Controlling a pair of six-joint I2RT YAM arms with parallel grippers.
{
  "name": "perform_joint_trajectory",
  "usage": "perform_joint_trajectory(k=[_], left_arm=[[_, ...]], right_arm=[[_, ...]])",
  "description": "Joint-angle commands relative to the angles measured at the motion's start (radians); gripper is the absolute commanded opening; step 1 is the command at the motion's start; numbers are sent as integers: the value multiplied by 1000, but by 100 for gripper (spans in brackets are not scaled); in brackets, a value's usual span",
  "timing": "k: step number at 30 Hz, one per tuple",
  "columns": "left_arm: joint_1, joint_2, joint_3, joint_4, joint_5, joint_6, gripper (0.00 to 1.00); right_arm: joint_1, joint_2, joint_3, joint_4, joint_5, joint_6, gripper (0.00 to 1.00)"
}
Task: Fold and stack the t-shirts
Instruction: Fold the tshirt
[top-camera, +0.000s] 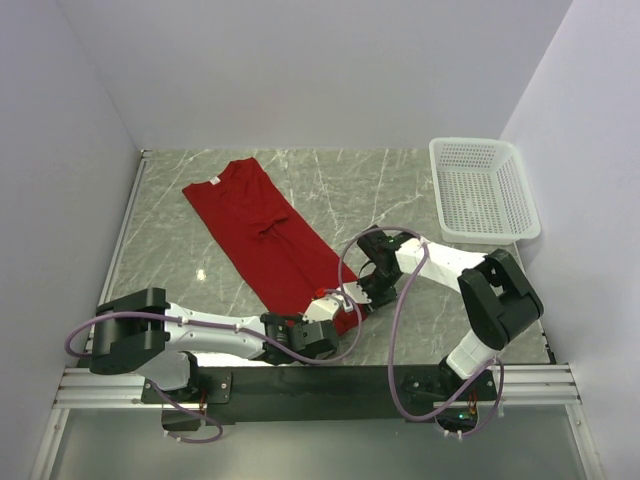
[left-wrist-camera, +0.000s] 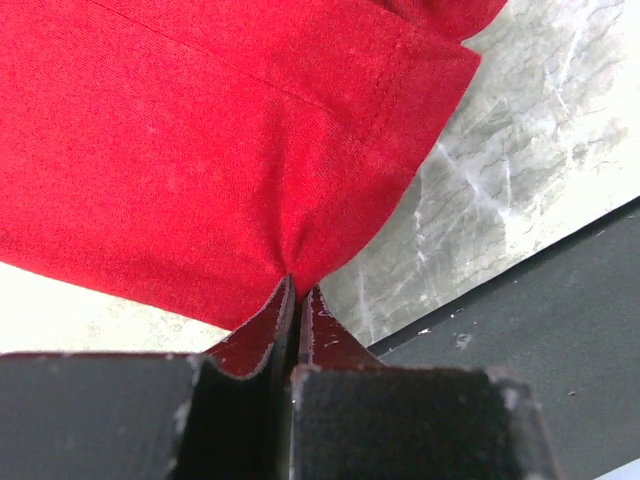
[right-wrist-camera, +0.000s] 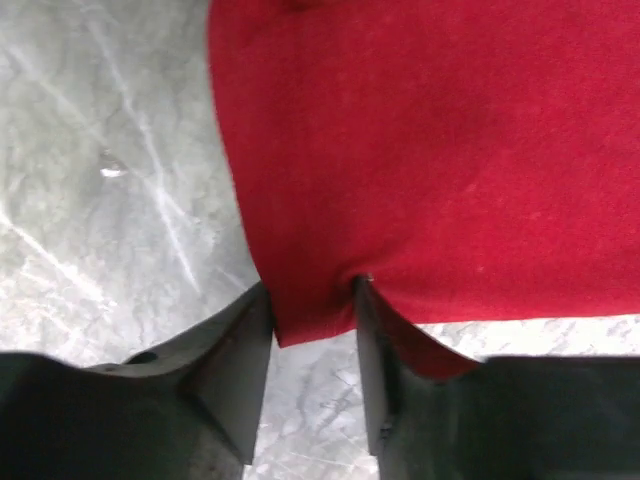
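The deep red t-shirt lies as a long piece of cloth. My left gripper will next move up and outward and let go of the hem on the t-shirt's far half (top-camera: 222, 229).
One deep red t-shirt (top-camera: 265, 235) lies as a long narrow strip, slanting from the back left toward the near middle of the marble table. A small white tag shows at its far end. My left gripper (top-camera: 335, 322) is at the shirt's near end, shut on the hem; in the left wrist view the cloth (left-wrist-camera: 220, 140) puckers into the closed fingertips of that gripper (left-wrist-camera: 297, 290). My right gripper (top-camera: 362, 295) is at the same end's right side. Its jaws (right-wrist-camera: 312, 300) stand apart around a corner of the shirt (right-wrist-camera: 430, 150), with the cloth between them and not pinched.
A white mesh basket (top-camera: 483, 190) stands at the back right against the wall. White walls close in the table on three sides. The black strip of the near table edge (left-wrist-camera: 520, 330) runs just in front of the left gripper.
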Motion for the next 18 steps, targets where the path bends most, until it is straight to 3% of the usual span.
perform_joint_trajectory(k=[1,6,7,8,18], left_arm=[[4,-22,-5,35,45,-9,0],[13,-42,-15,50,61,-6,0],[20,-49,-18,56,71,-3,0],[24,-68,-22,63,80,1,0],[153,-250,-87,168,236,75,0]], right_arm=[[32,25,-29,70,59,83,39],[34,17,-31,82,43,112,16],[34,11,-29,76,34,115,5],[28,5,-26,68,19,117,1],[-40,35,205,-198,-210,109,0]])
